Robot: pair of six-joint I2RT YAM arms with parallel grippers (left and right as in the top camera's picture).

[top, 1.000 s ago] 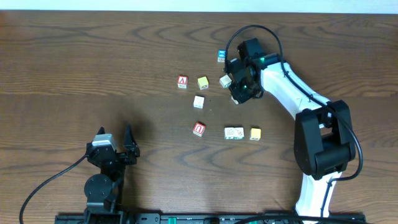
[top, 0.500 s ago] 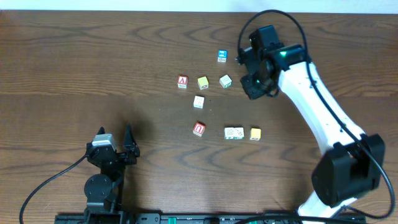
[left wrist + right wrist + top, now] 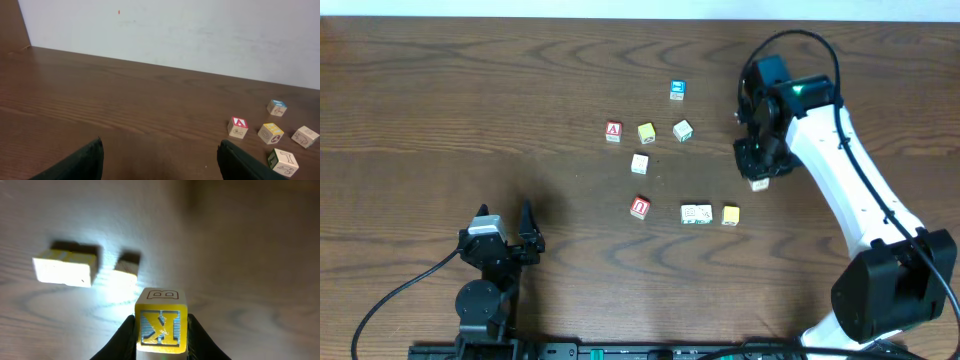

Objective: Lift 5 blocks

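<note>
The robot's right gripper next needs to move down and back against the yellow end block [image 3: 730,215] [image 3: 123,276], as the block sits below that gripper and to its left in the overhead view.
My right gripper [image 3: 760,168] hangs over the table right of the block group, shut on a yellow block [image 3: 160,324] with a blue-backed letter; the same block [image 3: 759,184] shows below the fingers from overhead. On the table lie a red block with a white U-like letter [image 3: 640,207], a cream block [image 3: 639,163], a yellow block [image 3: 646,133], a whitish block [image 3: 682,130], a wide cream piece [image 3: 696,213] and a yellow block [image 3: 730,214]. My left gripper [image 3: 510,235] rests open at the front left, nothing between its fingers [image 3: 75,162].
A red-faced cube marked "A" [image 3: 613,131] and a blue-faced cube [image 3: 677,90] sit at the back of the group. The right wrist view shows two glare-washed pale blocks [image 3: 64,266] on the wood below. A white wall [image 3: 175,30] stands behind the table's far edge.
The right arm has swung right and toward the front, away from the whitish block, carrying its yellow block. The left arm and the blocks on the table have not moved.
</note>
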